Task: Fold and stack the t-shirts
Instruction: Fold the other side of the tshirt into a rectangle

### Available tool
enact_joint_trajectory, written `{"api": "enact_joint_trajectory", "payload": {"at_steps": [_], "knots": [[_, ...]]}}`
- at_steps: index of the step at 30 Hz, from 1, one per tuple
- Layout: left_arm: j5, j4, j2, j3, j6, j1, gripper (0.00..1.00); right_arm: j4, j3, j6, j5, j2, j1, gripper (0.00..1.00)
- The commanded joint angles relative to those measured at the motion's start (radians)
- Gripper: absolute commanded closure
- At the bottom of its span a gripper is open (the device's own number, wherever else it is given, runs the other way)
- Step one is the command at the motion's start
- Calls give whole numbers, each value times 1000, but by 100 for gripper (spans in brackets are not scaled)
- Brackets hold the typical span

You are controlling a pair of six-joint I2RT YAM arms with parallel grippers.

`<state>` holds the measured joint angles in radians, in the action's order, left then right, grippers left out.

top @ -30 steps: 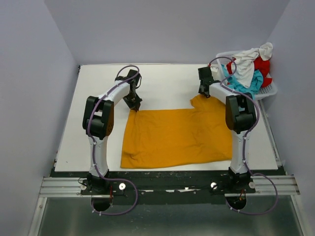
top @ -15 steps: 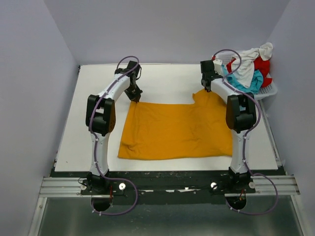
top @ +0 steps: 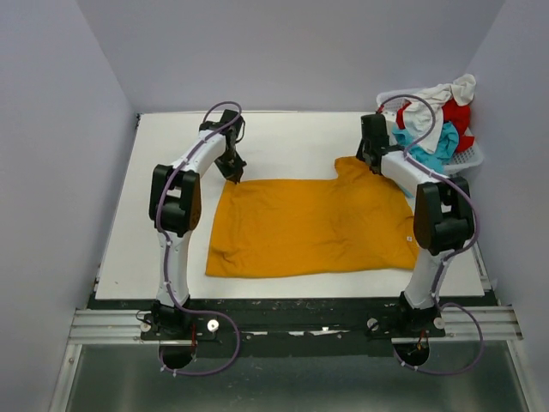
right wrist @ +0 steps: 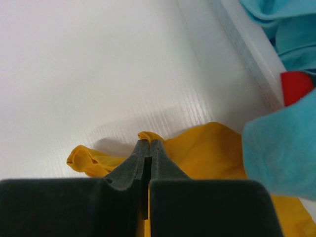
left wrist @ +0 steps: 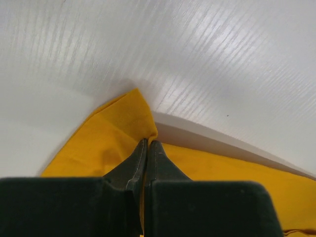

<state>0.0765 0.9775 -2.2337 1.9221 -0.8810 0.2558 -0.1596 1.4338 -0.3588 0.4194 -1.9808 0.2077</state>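
My right gripper is holding the far edge of the orange t-shirt together with my other gripper. It needs to carry its fold back over the orange t-shirt toward the t-shirt's near edge and open.
The mustard-orange t-shirt [top: 309, 225] lies spread across the middle of the white table [top: 283, 137]. My left gripper [top: 236, 174] is shut on its far left corner, pinched between the fingers in the left wrist view [left wrist: 148, 143]. My right gripper [top: 371, 161] is shut on its far right edge, a fold of orange cloth at the fingertips [right wrist: 149, 140]. The turquoise [top: 427, 148], red [top: 457, 112] and white [top: 437, 96] t-shirts are heaped in the basket at the back right.
The white lattice basket [top: 467, 160] stands at the table's far right corner, close to my right gripper; its rim [right wrist: 252, 44] and turquoise cloth [right wrist: 279, 148] show in the right wrist view. Grey walls enclose the table on three sides.
Both grippers pulled the orange shirt's far edge toward the back of the table. The right arm swung out to the right, and the shirt now lies flatter and wider.
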Motion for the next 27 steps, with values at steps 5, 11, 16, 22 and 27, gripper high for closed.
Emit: {"api": "enact_joint_trajectory", "payload": {"at_steps": [5,11,16,22,27], "knots": [[60,-27,172,-178,12,24,100,39,-228,-51,-134,285,-5,99],[85,-104,297,-331,-2,62,100,-20,-375,-80,-184,473,2,99],[112,-131,372,-462,-29,92,100,-88,-471,-101,-189,640,2,99],[138,-199,510,-637,-69,134,100,-185,-545,-100,-230,776,3,99],[160,-212,606,-734,-94,155,100,-276,-598,-130,-238,889,4,99]]}}
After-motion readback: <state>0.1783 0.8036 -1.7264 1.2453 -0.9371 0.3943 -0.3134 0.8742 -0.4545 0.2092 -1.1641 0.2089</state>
